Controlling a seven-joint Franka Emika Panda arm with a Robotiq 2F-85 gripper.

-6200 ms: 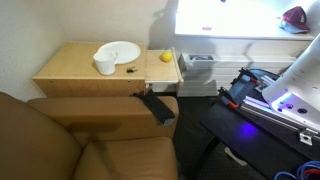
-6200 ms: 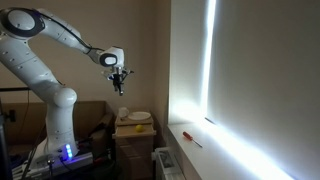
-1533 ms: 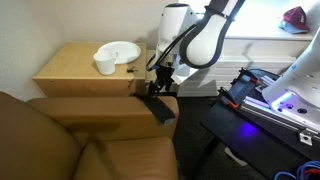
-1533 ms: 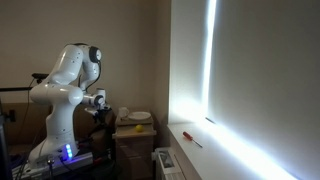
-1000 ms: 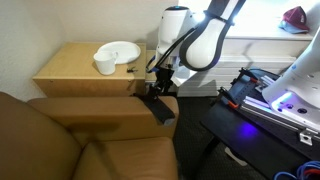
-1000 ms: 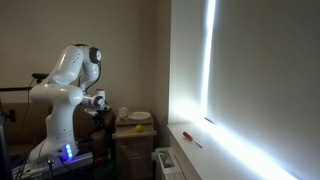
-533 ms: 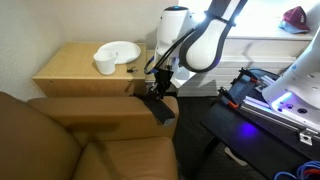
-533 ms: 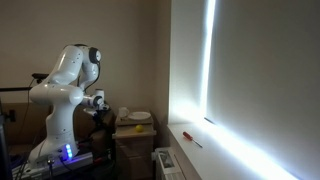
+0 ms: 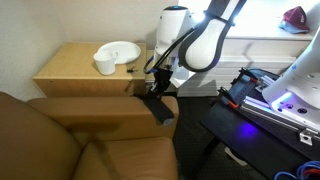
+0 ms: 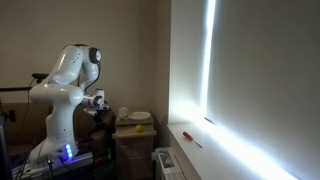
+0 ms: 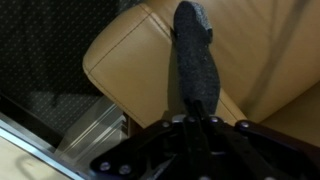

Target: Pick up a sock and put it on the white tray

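The gripper lifts high next, since the small white cup stands before the tray. It carries the sock (image 9: 159, 108) over the white tray's empty middle (image 9: 122, 49), lowers and releases it.
The black sock (image 9: 159, 108) lies across the brown sofa armrest (image 9: 100, 108), hanging over its side; in the wrist view the sock (image 11: 195, 55) runs away from the camera. My gripper (image 9: 153, 90) stands low over the sock's end nearest the wooden table. In the wrist view the gripper (image 11: 190, 120) has its fingers pressed together on that end of the cloth. The white tray (image 9: 120, 50) sits on the wooden table, behind a small white cup (image 9: 105, 64). In an exterior view the tray (image 10: 140, 116) shows beyond the gripper (image 10: 104, 107).
The wooden table (image 9: 70, 68) abuts the armrest. A dark item (image 9: 130, 69) lies near the cup. A yellow ball (image 10: 137, 128) rests on the table. A bench with a blue-lit device (image 9: 285, 100) stands beside the sofa. The arm's base (image 10: 62, 140) is by the table.
The jaws have closed from wide to fully together on the sock's end. The arm has moved down and sideways to the armrest.
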